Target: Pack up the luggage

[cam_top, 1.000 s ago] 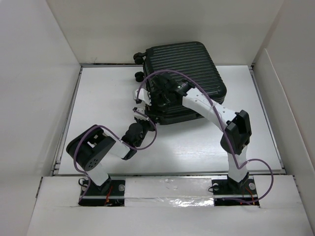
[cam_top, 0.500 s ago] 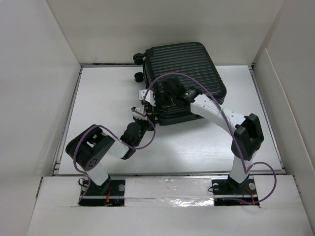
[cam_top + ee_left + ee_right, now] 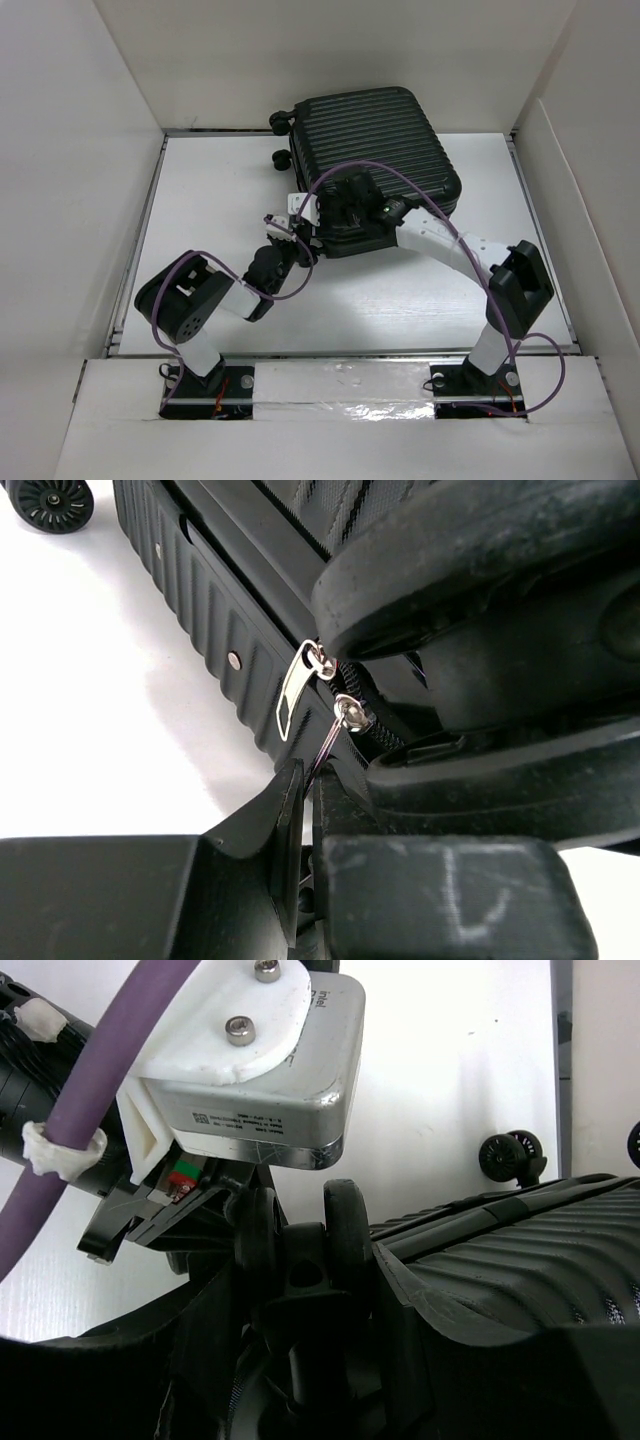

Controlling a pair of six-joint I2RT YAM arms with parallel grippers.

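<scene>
Next, the right gripper pulls the wheel back over the bare near tabletop, then releases it, as the luggage lies close to the back wall.
The luggage is a black ribbed suitcase lying flat at the back of the table, wheels to the left. My left gripper is at its near left corner. In the left wrist view the gripper is shut on a thin zipper pull that leads to a silver slider. A second silver pull hangs beside it. My right gripper reaches over the same corner. In the right wrist view the gripper is shut on a black double caster wheel of the luggage.
White walls box in the table on the left, back and right. Two more suitcase wheels stick out on its left side. A purple cable arches over the right arm, and another loops over the left arm.
The right arm's elbow has swung out to the right and its gripper has narrowed onto the corner wheel. The left gripper stayed shut and shifted slightly left.
</scene>
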